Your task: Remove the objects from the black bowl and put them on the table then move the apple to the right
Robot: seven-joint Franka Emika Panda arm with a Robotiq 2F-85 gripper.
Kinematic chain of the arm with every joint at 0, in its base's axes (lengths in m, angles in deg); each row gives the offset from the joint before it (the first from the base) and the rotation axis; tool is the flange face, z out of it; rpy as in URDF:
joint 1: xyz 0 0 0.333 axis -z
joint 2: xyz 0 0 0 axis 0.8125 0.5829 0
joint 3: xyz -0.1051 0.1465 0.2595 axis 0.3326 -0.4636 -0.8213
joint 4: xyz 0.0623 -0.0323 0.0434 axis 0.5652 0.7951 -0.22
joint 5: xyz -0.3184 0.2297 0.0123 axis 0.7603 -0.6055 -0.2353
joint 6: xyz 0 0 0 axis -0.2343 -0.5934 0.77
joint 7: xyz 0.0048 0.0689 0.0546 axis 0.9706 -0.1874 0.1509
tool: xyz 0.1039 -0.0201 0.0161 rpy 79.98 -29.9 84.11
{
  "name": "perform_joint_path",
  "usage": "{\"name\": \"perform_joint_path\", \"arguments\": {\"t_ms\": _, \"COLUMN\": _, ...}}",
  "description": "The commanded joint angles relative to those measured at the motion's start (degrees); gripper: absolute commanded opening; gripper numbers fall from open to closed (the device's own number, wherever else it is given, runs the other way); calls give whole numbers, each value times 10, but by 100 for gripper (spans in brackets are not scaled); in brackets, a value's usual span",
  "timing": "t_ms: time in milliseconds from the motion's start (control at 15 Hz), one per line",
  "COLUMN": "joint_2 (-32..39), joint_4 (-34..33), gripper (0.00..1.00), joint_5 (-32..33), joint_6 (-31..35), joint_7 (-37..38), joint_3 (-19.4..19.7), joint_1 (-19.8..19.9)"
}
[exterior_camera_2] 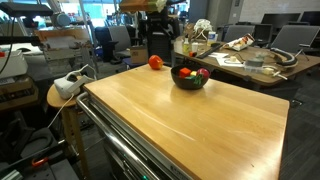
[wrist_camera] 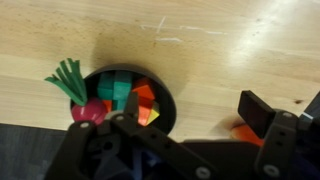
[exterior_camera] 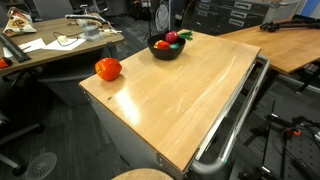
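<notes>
I need to move my gripper to the left in the wrist view and down onto the fruit's green leaves next. They lie below it on that side.
The glossy black bowl (exterior_camera: 165,53) (exterior_camera_2: 188,83) stands near the far edge of the light wooden table (exterior_camera: 180,95) (exterior_camera_2: 190,130). It holds the objects: green blocks (wrist_camera: 120,90), red-orange blocks (wrist_camera: 146,97), a yellow piece (wrist_camera: 153,116) and a small dark red fruit (wrist_camera: 88,111) with green leaves. The apple (exterior_camera: 108,68) (exterior_camera_2: 155,62) rests on the table apart from the bowl. In the wrist view my gripper (wrist_camera: 195,125) hangs above the table between the bowl's rim (wrist_camera: 171,106) and the apple (wrist_camera: 243,131), open and holding nothing.
A silver rail (exterior_camera: 235,120) runs along one table edge. A cluttered desk (exterior_camera: 50,42) and a bare orange-brown desk (exterior_camera: 290,40) stand beyond the table. A round stool (exterior_camera_2: 65,95) carrying a white object is beside it. The table edge lies close to the bowl (wrist_camera: 30,150).
</notes>
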Motion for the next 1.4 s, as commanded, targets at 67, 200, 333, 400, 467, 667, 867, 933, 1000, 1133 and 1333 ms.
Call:
{"name": "perform_joint_path", "arguments": {"t_ms": 67, "joint_2": 46, "joint_4": -56, "gripper": 100, "joint_5": -5, "joint_6": 8, "joint_7": 7, "joint_3": 6, "joint_1": 30}}
{"name": "perform_joint_path", "arguments": {"t_ms": 200, "joint_2": 43, "joint_4": -41, "gripper": 100, "joint_5": 0, "joint_6": 4, "joint_7": 0, "joint_3": 5, "joint_1": 36}}
{"name": "perform_joint_path", "arguments": {"t_ms": 333, "joint_2": 46, "joint_4": -45, "gripper": 100, "joint_5": 0, "joint_6": 5, "joint_7": 1, "joint_3": 4, "joint_1": 36}}
{"name": "perform_joint_path", "arguments": {"t_ms": 400, "joint_2": 46, "joint_4": -47, "gripper": 100, "joint_5": 0, "joint_6": 5, "joint_7": 1, "joint_3": 3, "joint_1": 35}}
{"name": "perform_joint_path", "arguments": {"t_ms": 467, "joint_2": 55, "joint_4": -54, "gripper": 100, "joint_5": 3, "joint_6": 12, "joint_7": 8, "joint_3": 3, "joint_1": 35}}
{"name": "perform_joint_path", "arguments": {"t_ms": 667, "joint_2": 79, "joint_4": -70, "gripper": 100, "joint_5": 19, "joint_6": 19, "joint_7": 17, "joint_3": 12, "joint_1": 42}}
{"name": "perform_joint_path", "arguments": {"t_ms": 867, "joint_2": 108, "joint_4": -83, "gripper": 100, "joint_5": 39, "joint_6": 24, "joint_7": 29, "joint_3": 22, "joint_1": 53}}
{"name": "perform_joint_path", "arguments": {"t_ms": 933, "joint_2": 118, "joint_4": -84, "gripper": 100, "joint_5": 47, "joint_6": 45, "joint_7": 40, "joint_3": 26, "joint_1": 56}}
{"name": "perform_joint_path", "arguments": {"t_ms": 1000, "joint_2": 130, "joint_4": -85, "gripper": 100, "joint_5": 55, "joint_6": 73, "joint_7": 48, "joint_3": 30, "joint_1": 59}}
{"name": "perform_joint_path", "arguments": {"t_ms": 1133, "joint_2": 149, "joint_4": -91, "gripper": 100, "joint_5": 71, "joint_6": 100, "joint_7": 61, "joint_3": 36, "joint_1": 62}}
{"name": "perform_joint_path", "arguments": {"t_ms": 1333, "joint_2": 175, "joint_4": -102, "gripper": 100, "joint_5": 77, "joint_6": 112, "joint_7": 74, "joint_3": 43, "joint_1": 65}}
